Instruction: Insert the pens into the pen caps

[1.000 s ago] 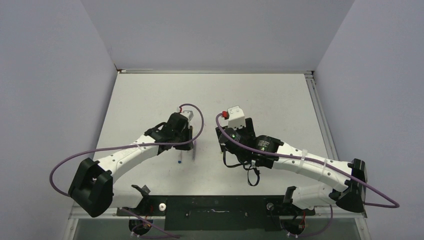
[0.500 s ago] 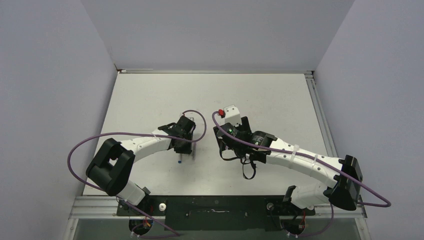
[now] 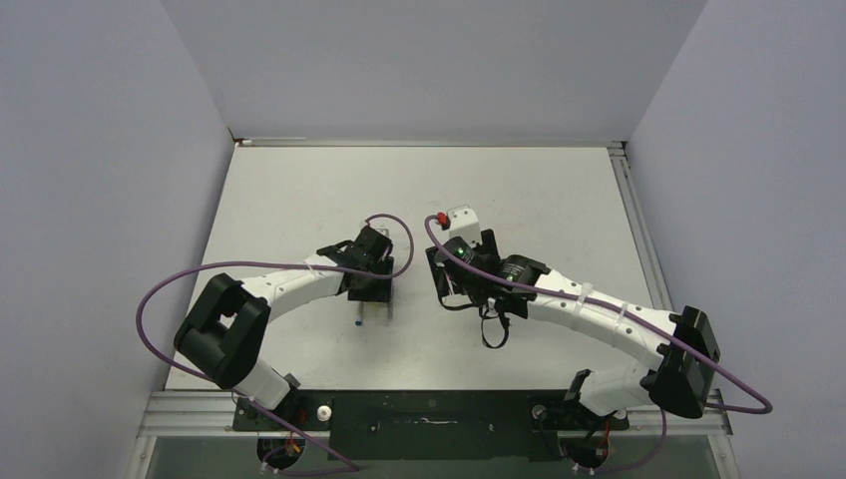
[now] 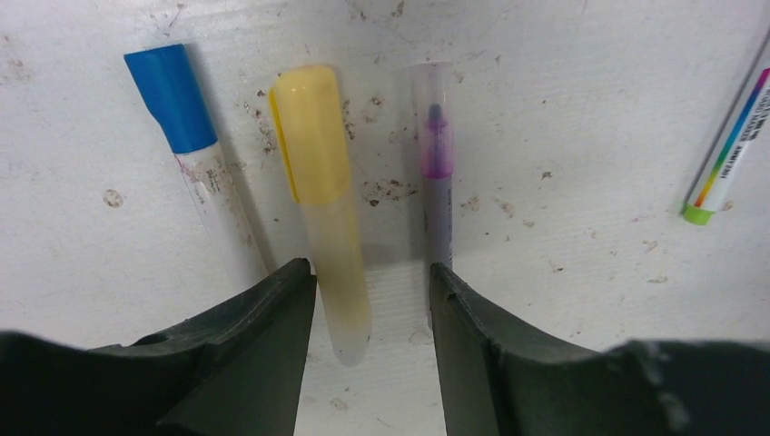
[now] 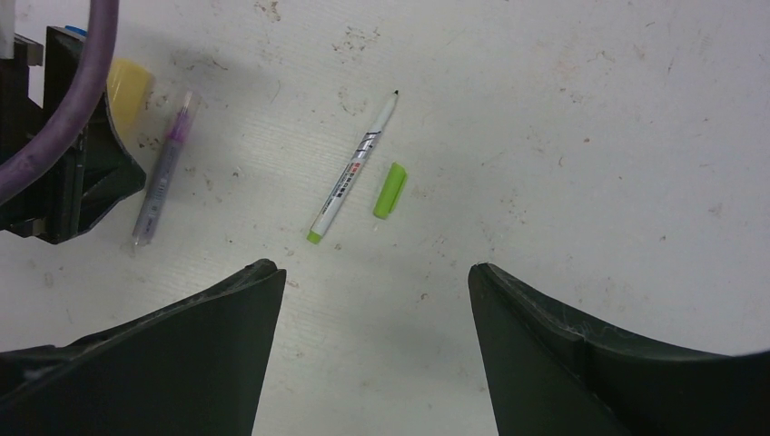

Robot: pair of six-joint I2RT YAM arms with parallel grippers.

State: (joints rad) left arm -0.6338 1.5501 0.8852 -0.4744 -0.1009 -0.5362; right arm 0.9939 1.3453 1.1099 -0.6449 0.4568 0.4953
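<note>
My right gripper should move down and outward, astride the front of the grey-green pen's body and behind the pen's tip. That bare tip stays clear for the loose green cap.
In the left wrist view three capped pens lie side by side on the table: a white pen with a blue cap, a thick yellow marker under its yellow cap, and a thin purple pen in a clear pinkish cap. My left gripper is open astride the marker's rear end. The right wrist view shows the grey-green pen uncapped, with the green cap loose beside it. My right gripper hangs open and empty above the table, short of them.
The two wrists sit close together mid-table, the left gripper just left of the right gripper. A purple cable and the left gripper's body fill the right wrist view's left edge. The table is scuffed white.
My left gripper has opened and the yellow marker now lies free between its jaws. The left arm lowered and bent earlier. The right arm crept slightly toward the left one.
</note>
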